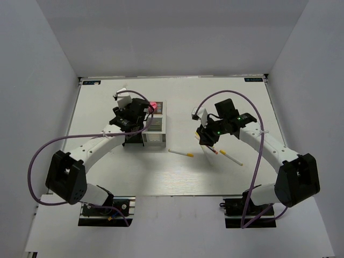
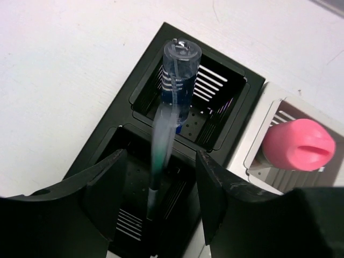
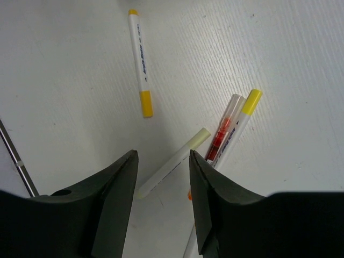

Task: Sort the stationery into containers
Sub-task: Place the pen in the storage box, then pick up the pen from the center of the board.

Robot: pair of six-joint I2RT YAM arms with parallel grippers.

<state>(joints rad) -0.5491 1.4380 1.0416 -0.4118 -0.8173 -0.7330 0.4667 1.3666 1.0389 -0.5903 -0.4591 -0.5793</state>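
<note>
The red pen lies slanted outside my open fingers, so my right gripper will next go down toward the right in the wrist view and turn to straddle the red pen's body (image 1: 213, 150) (image 3: 220, 136).
My left gripper (image 2: 160, 161) is open above the black organiser (image 2: 123, 102). A thin dark green pen (image 2: 161, 140) stands blurred in its near compartment, between my fingers with a gap on each side. The blue-and-white tube (image 2: 180, 70) stands in the far black compartment. The pink marker (image 2: 298, 144) stands in the joined white organiser (image 2: 258, 134). My right gripper (image 3: 163, 161) is open low over a pale stick (image 3: 172, 164) on the table. A red pen (image 3: 223, 131) and a yellow-tipped stick (image 3: 244, 121) lie together just to its right. Another yellow-tipped stick (image 3: 140, 59) lies farther off.
In the top view the organisers (image 1: 156, 131) stand left of centre, partly under my left gripper (image 1: 131, 115). My right gripper (image 1: 207, 137) is to their right, with loose sticks (image 1: 181, 153) between. Purple cables (image 1: 258, 156) loop over both arms. White walls enclose the table.
</note>
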